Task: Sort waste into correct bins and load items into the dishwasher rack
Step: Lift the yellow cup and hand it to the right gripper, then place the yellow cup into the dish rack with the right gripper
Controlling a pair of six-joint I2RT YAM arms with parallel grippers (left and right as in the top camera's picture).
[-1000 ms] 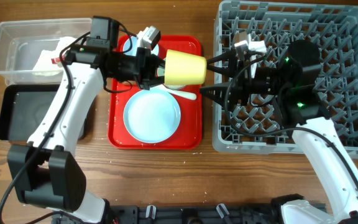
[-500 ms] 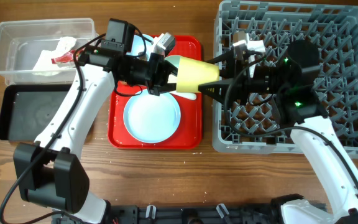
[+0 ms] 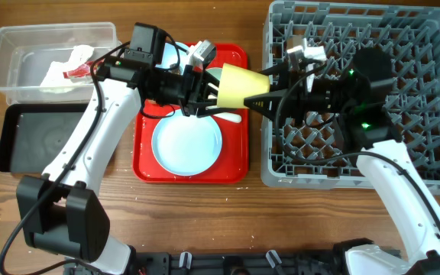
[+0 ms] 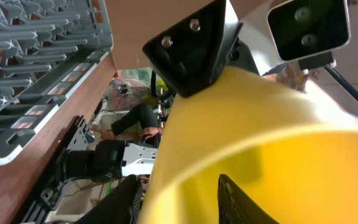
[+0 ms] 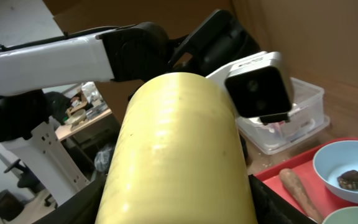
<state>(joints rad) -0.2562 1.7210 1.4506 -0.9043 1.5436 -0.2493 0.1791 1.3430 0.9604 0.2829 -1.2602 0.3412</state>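
Next I need to swing the sideways cup in my right gripper rim-down, draw it back, lower it and release it at the rack's near corner (image 3: 302, 159) beside the red tray.
The yellow cup (image 3: 239, 82) lies on its side in the air between the red tray and the dishwasher rack (image 3: 434, 99). My left gripper (image 3: 214, 90) is part open at its rim, one finger inside and one outside, as the left wrist view (image 4: 182, 199) shows. My right gripper (image 3: 260, 88) has its fingers pressed on both sides of the cup's body (image 5: 176, 143). The pale blue plate (image 3: 187, 141) and white spoon (image 3: 231, 116) lie on the red tray. A bowl (image 5: 334, 165) holds a dark lump (image 5: 351, 179). A brown stick (image 5: 297, 186) lies beside it.
The red tray (image 3: 231, 164) sits between the arms. The clear tub (image 3: 21, 46) at the far left holds the crumpled napkin (image 3: 59, 69) and red wrapper (image 3: 79, 71). The black tray (image 3: 21, 137) lies in front of it.
My left gripper carried the yellow cup to the right toward the rack. My right gripper's fingers came in around the cup and closed on its sides.
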